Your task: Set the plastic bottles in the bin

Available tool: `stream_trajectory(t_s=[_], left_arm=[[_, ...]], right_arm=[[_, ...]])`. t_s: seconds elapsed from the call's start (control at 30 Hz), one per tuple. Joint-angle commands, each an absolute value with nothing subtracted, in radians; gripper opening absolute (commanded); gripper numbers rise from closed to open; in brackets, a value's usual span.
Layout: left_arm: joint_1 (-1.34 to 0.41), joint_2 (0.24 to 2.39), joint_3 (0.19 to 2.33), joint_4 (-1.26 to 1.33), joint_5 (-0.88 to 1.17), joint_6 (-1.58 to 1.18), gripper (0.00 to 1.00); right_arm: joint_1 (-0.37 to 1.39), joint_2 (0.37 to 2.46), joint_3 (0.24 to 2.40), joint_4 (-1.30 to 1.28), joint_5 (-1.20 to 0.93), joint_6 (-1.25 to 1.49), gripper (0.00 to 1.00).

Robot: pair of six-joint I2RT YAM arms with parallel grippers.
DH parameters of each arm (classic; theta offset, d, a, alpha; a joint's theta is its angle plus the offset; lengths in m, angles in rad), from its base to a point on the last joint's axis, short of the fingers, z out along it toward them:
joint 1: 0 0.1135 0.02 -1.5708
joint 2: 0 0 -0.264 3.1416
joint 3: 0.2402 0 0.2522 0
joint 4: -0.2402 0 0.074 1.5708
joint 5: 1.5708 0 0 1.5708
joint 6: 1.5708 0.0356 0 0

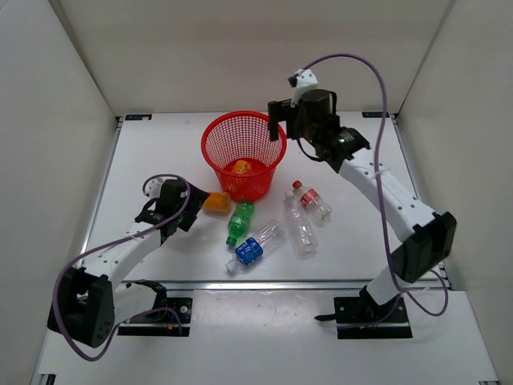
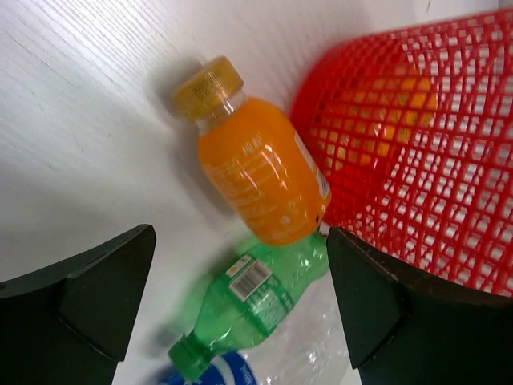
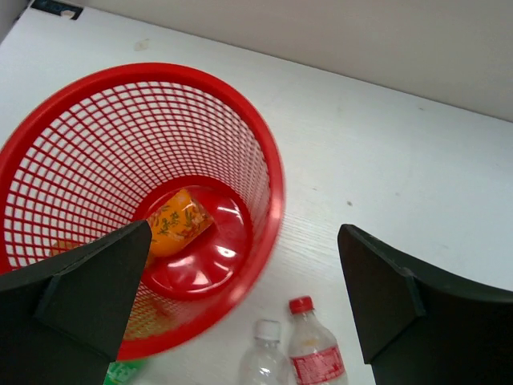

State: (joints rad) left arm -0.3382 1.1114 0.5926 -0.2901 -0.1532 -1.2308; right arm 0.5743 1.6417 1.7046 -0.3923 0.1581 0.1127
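Observation:
The orange bottle on the table lies beyond the gripper's fingers. My left gripper moves down toward the red mesh bin (image 1: pixel 243 155) and around the bottle's body next.
The red mesh bin (image 1: pixel 243 155) stands at the table's middle back with one orange bottle (image 1: pixel 241 167) lying on its base, also in the right wrist view (image 3: pixel 175 222). A second orange bottle (image 1: pixel 216 201) lies on the table against the bin's left side. The green bottle (image 1: pixel 240 220), blue-label bottle (image 1: pixel 252 249), plain clear bottle (image 1: pixel 299 227) and red-cap bottle (image 1: pixel 313 201) lie in front of the bin. My left gripper (image 2: pixel 240 305) is open just short of the orange bottle (image 2: pixel 258 164) on the table. My right gripper (image 3: pixel 244 309) is open and empty above the bin's right rim (image 3: pixel 268 172).
White walls close in the table on the left, back and right. Black brackets (image 1: pixel 137 117) sit at the back corners. A purple cable (image 1: pixel 361 64) loops above the right arm.

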Motion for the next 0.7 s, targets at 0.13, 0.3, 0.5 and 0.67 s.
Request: stream_trajectory(t_s=[0.13, 0.3, 0.5, 0.67], left_arm=[[-0.331, 1.202, 0.58, -0.143, -0.233, -1.396, 0.99], [-0.357, 1.319, 0.64, -0.115, -0.212, -1.399, 0.99], [-0.38, 1.399, 0.623, -0.051, -0.196, -1.446, 0.99], [-0.406, 1.523, 0.695, -0.012, -0.202, -1.431, 0.9]], right_arm=[[0.43, 1.358, 1.468, -0.368, 0.212, 0.228, 0.99], [0.348, 1.295, 1.397, -0.412, 0.238, 0.253, 0.99], [0.244, 1.187, 1.307, -0.423, 0.235, 0.29, 0.99], [0.209, 1.132, 1.258, -0.488, 0.271, 0.311, 0.99]])
